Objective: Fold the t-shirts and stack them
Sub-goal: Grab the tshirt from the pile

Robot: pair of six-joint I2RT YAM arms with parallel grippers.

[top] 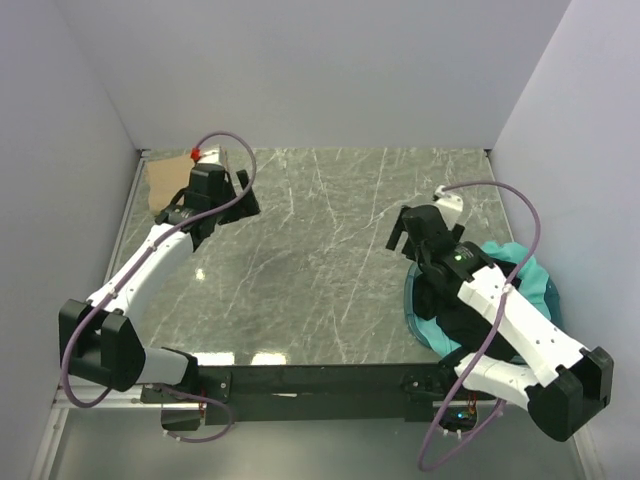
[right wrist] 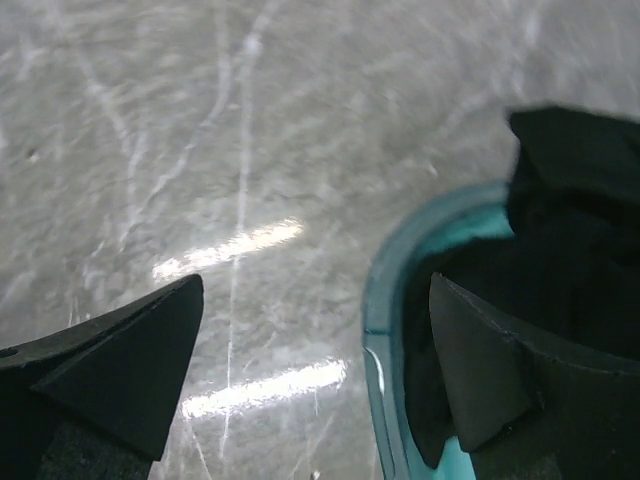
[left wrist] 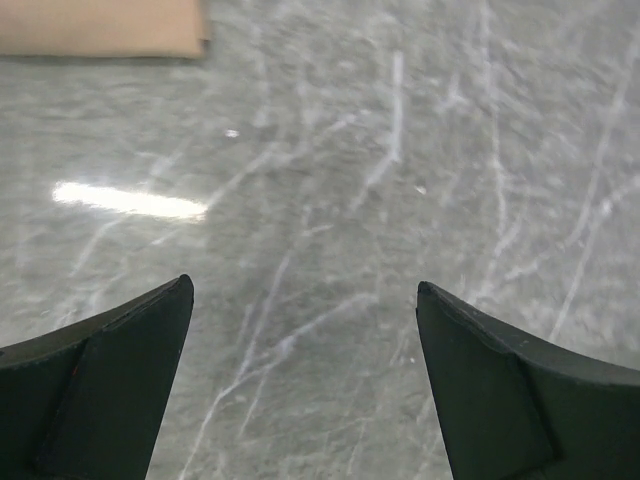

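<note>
The right gripper moves past the tub's rim (right wrist: 375,300) and down onto the black t-shirt next, since that lies below the gripper, toward the right in the top view.
A folded tan-brown t-shirt (top: 160,185) lies flat in the far left corner of the table; its edge shows in the left wrist view (left wrist: 100,25). My left gripper (top: 246,195) (left wrist: 303,285) hovers just right of it, open and empty over bare marble. A round blue tub (top: 408,300) stands at the right. A black t-shirt (right wrist: 560,230) lies crumpled inside the tub. My right gripper (top: 400,228) (right wrist: 315,280) stands open above the tub's left rim (right wrist: 375,300), holding nothing.
The grey marble table (top: 320,250) is boxed in by white walls at the left, back and right. A small red piece (top: 196,153) sits on top of my left gripper. The right arm lies across most of the tub.
</note>
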